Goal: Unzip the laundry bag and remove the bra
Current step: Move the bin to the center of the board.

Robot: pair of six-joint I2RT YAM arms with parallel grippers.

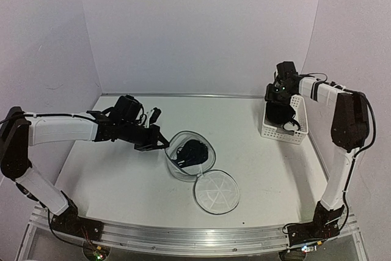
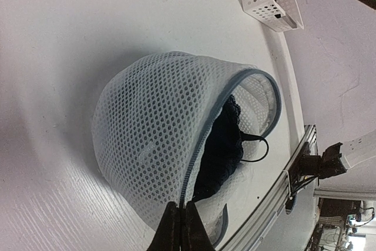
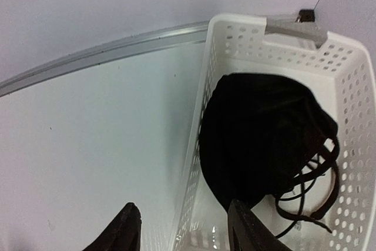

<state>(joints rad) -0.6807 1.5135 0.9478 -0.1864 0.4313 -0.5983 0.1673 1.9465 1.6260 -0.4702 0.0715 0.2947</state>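
I will next lower my right gripper onto the basket's rim and close it, because the basket's side nearest the bag (image 3: 183,213) is below my open fingers.
The laundry bag (image 1: 183,164), a white mesh pouch, stands open at the table's centre, with its round lid (image 1: 217,192) lying flat in front. A dark bra (image 1: 193,151) lies inside it. In the left wrist view the bag's mesh wall (image 2: 147,145) fills the middle, and the navy bra (image 2: 226,148) with a thin strap shows through the opening. My left gripper (image 1: 160,143) is shut on the bag's zipper rim (image 2: 180,227). My right gripper (image 1: 278,106) is open and empty (image 3: 185,233), straddling the left wall of a white basket.
The white slotted basket (image 1: 287,136) stands at the back right and holds another black garment with thin straps (image 3: 264,139). The aluminium rail (image 1: 195,239) runs along the table's near edge. White walls close in the back and sides.
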